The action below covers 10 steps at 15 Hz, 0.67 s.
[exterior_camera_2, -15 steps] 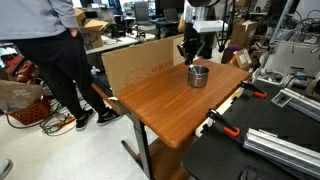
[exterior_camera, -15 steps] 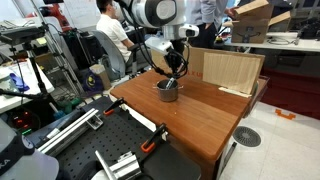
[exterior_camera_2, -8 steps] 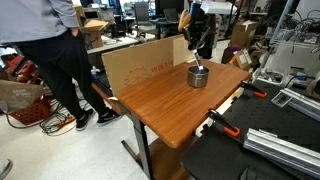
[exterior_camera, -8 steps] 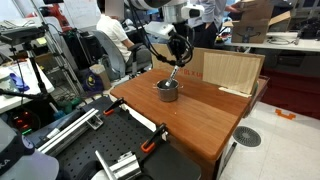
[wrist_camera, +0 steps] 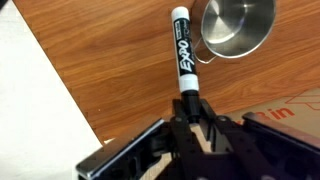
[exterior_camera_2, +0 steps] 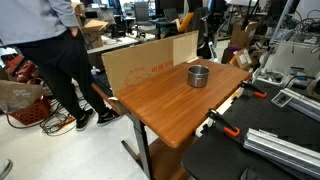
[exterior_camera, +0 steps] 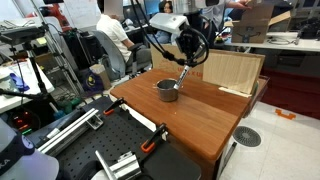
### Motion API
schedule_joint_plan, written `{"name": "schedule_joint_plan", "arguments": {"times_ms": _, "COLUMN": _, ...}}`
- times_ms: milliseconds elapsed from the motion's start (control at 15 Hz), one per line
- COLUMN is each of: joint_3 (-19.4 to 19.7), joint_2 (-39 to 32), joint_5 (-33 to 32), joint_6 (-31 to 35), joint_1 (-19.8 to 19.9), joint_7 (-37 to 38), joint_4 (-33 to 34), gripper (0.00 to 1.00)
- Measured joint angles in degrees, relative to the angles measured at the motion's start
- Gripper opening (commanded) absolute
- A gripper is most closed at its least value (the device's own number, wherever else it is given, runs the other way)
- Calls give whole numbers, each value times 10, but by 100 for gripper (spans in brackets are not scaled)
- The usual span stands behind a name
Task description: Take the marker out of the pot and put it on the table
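Bare tabletop is below my gripper, to its left in the wrist view, so my gripper will next go down away from the pot (exterior_camera: 167, 90) and let go of the marker.
My gripper (wrist_camera: 190, 108) is shut on the black end of the marker (wrist_camera: 181, 50), a white Expo pen that sticks out from the jaws. The grey metal pot (wrist_camera: 237, 25) is empty and lies beside the marker's far tip. In an exterior view the gripper (exterior_camera: 190, 48) hangs above and just to the right of the pot (exterior_camera: 167, 90), with the marker (exterior_camera: 183, 75) slanting down from it, clear of the reddish-brown table (exterior_camera: 200, 120). In the other one, the pot (exterior_camera_2: 199, 75) stands on the table (exterior_camera_2: 160, 105) and the gripper (exterior_camera_2: 206, 38) is above it, dark and hard to read.
A pale wooden board (exterior_camera: 232, 70) stands at the table's back edge. A cardboard box (exterior_camera_2: 145, 62) leans along the table's far side, with a person (exterior_camera_2: 50, 50) beside it. A workbench with metal rails and clamps (exterior_camera: 100, 150) adjoins the table.
The gripper has risen out of the pot with the marker in its jaws and moved sideways toward the wooden board. The pot has stayed in place.
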<state>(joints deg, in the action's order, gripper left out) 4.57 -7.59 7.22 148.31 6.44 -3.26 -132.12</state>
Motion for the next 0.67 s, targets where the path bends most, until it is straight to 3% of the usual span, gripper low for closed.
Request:
{"name": "schedule_joint_plan", "arguments": {"times_ms": 333, "joint_3": 4, "joint_2": -42, "joint_5": 48, "joint_6": 1, "joint_1": 31, "joint_7": -51, "joint_4": 12, "gripper": 5}}
{"name": "schedule_joint_plan", "arguments": {"times_ms": 667, "joint_3": -3, "joint_2": -122, "joint_5": 81, "joint_6": 1, "joint_1": 38, "joint_7": -59, "joint_4": 75, "gripper": 5}}
